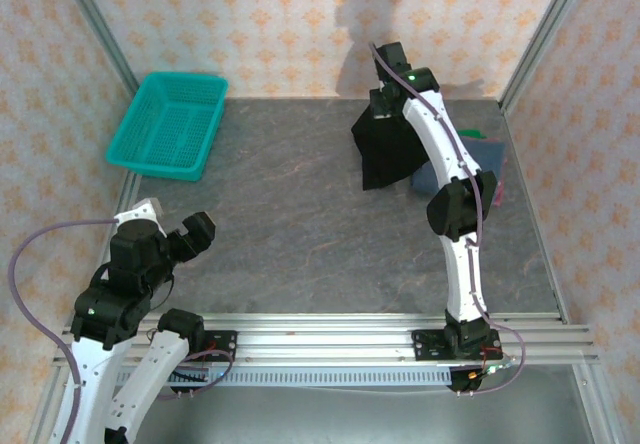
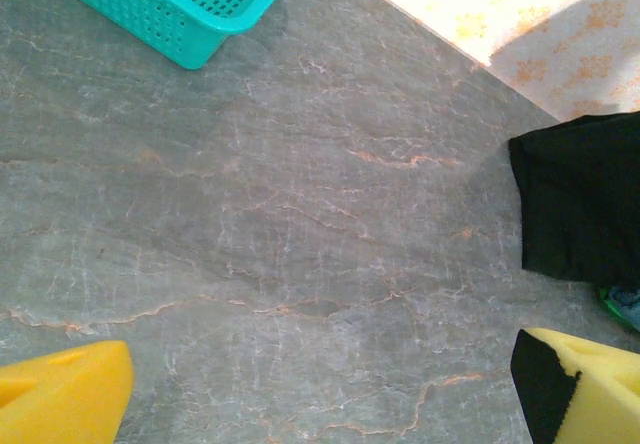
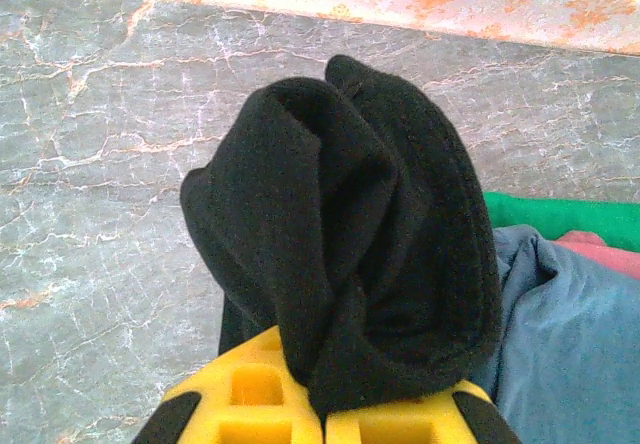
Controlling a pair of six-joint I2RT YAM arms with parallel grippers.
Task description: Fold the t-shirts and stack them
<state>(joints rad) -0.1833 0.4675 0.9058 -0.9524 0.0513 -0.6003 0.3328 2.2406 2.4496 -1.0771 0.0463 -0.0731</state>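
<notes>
The cloth goes across over the slate-blue t-shirt [image 1: 484, 158] [image 3: 570, 344] next in my right gripper. The gripper then turns, lowers and releases it, because the folded pile lies beside the hanging black t-shirt.
The black t-shirt [image 1: 385, 154] hangs bunched above the far right of the table, and my right gripper [image 1: 386, 92] is shut on its top. In the right wrist view the black cloth [image 3: 350, 234] bulges out from between the closed yellow fingers [image 3: 250, 404] of the right gripper [image 3: 325, 419]. Just right of it lies a folded pile: a slate-blue t-shirt [image 3: 570, 344] on top, a green one [image 3: 570, 219] and a pink one [image 3: 605, 254] peeking out behind. My left gripper [image 1: 185, 239] stands open over the near left, its fingers [image 2: 60, 394] wide apart over bare table.
A teal mesh basket [image 1: 170, 124] stands at the far left by the wall. The grey marbled table [image 1: 280, 224] is bordered by patterned walls and metal posts. An aluminium rail [image 1: 330, 329] runs along the near edge.
</notes>
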